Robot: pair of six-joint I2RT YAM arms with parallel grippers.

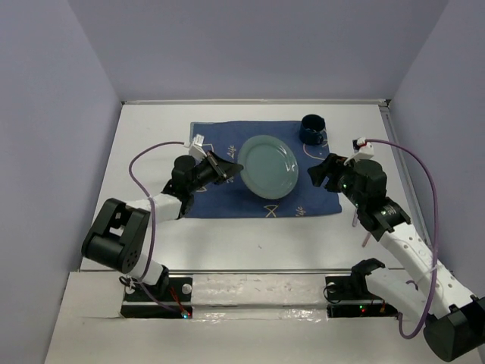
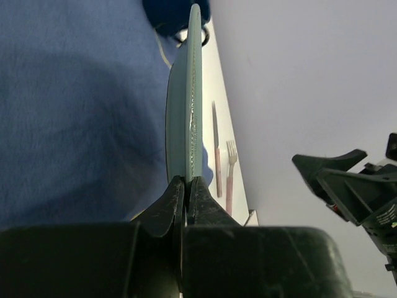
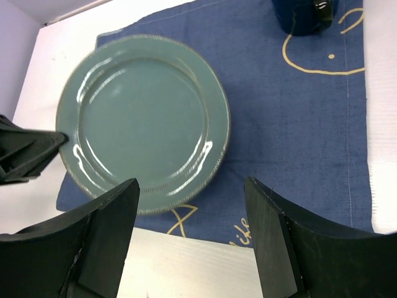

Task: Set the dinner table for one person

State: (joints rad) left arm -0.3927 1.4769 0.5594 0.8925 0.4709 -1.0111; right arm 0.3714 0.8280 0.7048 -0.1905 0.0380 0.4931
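Observation:
The plate still hangs above the cloth. It goes down in my left gripper onto the middle of the dark blue cloth next, and my gripper releases the plate's rim.
A grey-green plate sits over the dark blue cloth in the middle of the white dinner table. My left gripper is shut on the plate's left rim. In the left wrist view the plate shows edge-on, pinched between my fingertips. Right of the plate my right gripper is open with nothing in it. Its wrist view looks down past wide-apart fingers at the plate and the cloth.
A dark blue mug stands at the cloth's far right corner, also in the right wrist view. A pink-handled fork and knife lie on the table right of the cloth. Walls close in the left, back and right.

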